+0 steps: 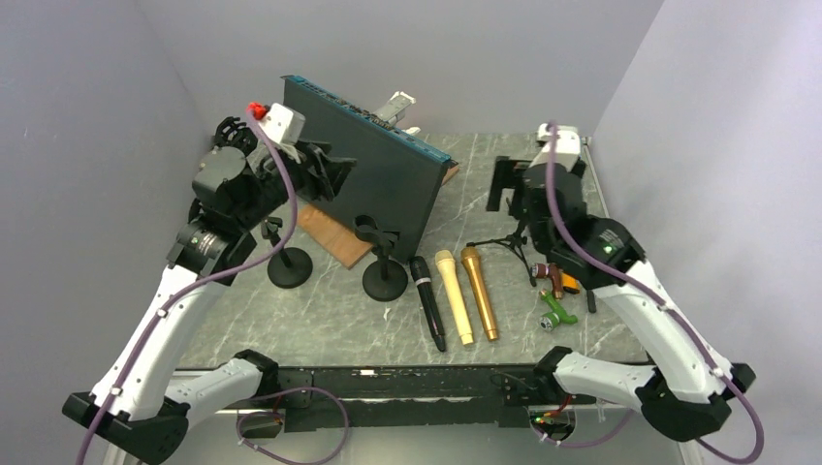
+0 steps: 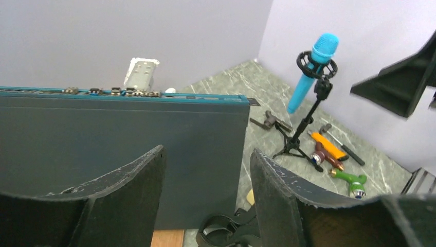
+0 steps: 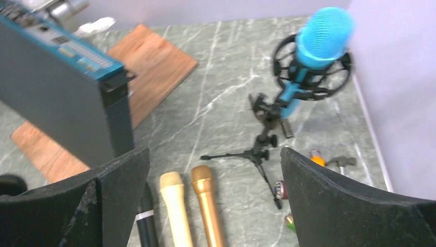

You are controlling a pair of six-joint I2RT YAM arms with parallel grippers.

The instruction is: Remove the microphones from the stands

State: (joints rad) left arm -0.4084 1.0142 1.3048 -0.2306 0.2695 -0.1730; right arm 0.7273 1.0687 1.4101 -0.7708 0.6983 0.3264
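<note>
I will next lower my right gripper outward onto the stand's neck (image 3: 269,113) and close it there, because that neck is clear below the ring that holds the blue microphone (image 3: 316,51).
The blue microphone (image 3: 316,51) sits in a black ring mount on a small black tripod stand (image 3: 262,144) at the right of the table, near the right wall. It also shows in the left wrist view (image 2: 313,72), on its stand (image 2: 303,128). In the top view my right arm hides the microphone; only the tripod legs (image 1: 514,242) show. My right gripper (image 3: 213,175) is open and empty, above and short of the stand. My left gripper (image 2: 205,175) is open and empty, raised beside the dark panel (image 2: 123,149), far from the microphone.
A tall dark panel with a teal top edge (image 1: 378,184) stands on a wooden board (image 1: 334,237). Two round-base stands (image 1: 289,266) (image 1: 385,281) stand in front of it. Black (image 1: 427,300), cream (image 1: 454,295) and gold (image 1: 479,291) microphones lie side by side. Small tools (image 1: 557,286) lie at the right.
</note>
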